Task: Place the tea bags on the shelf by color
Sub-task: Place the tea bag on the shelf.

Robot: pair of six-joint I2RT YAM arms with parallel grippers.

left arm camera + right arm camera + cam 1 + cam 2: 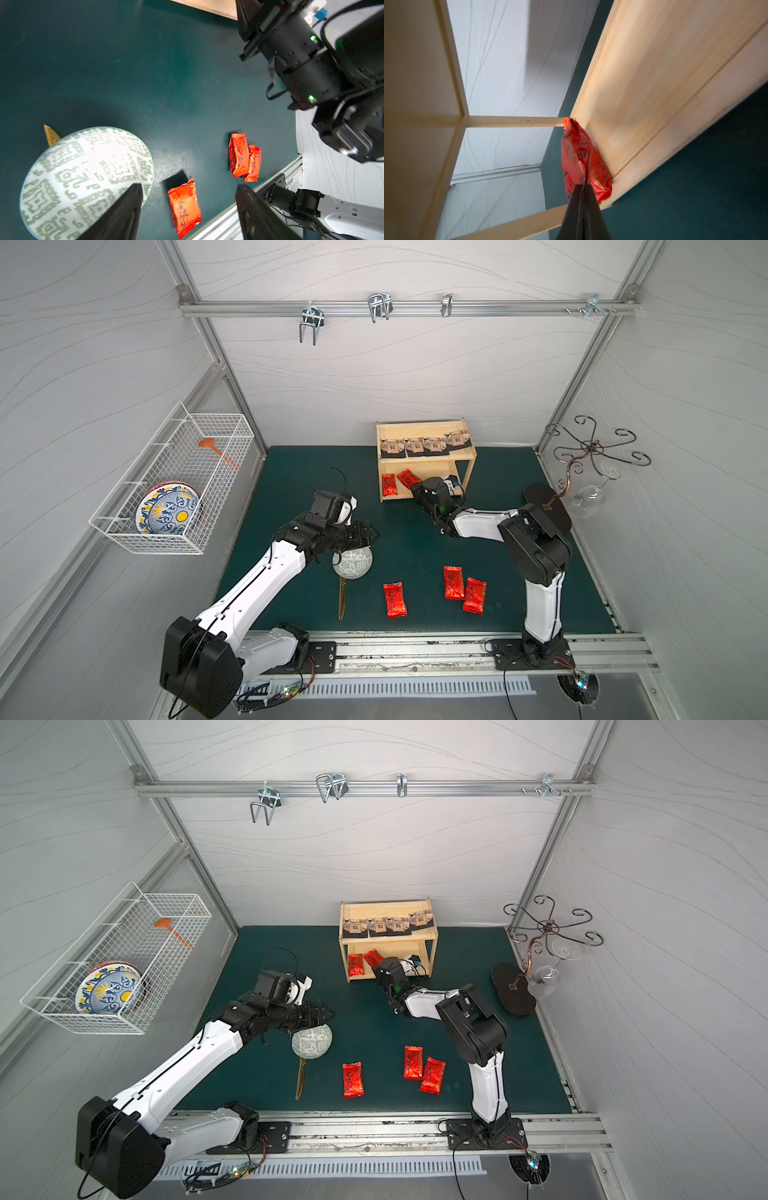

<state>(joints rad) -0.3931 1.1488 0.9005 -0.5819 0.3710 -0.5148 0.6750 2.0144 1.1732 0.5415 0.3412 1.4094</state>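
Observation:
I should next ease my right gripper outward and down beside the lying red tea bag and release; the bare board is below and outward of it.
The light-wood shelf (pixel 419 429) stands at the back of the green mat. Several beige tea bags (pixel 424 445) lie in a row on its top tray. One red tea bag (pixel 388 485) lies on the lower tier. My right gripper (pixel 581 187) is shut on the end of a second red tea bag (pixel 581 158), which is tilted over the lower board (pixel 654 83). Three red tea bags lie on the mat near the front: one alone (pixel 395 600) and a touching pair (pixel 454 582) (pixel 474 595). My left gripper (pixel 188 185) hangs open and empty above the mat, with the lone bag (pixel 185 207) far below it.
A patterned cake stand (pixel 352 564) sits under the left wrist, with a golden knife (pixel 342 597) partly beneath it. A white wire basket (pixel 174 485) with a plate hangs on the left wall. A metal stand (pixel 590 448) with a wine glass (pixel 588 499) is at the right.

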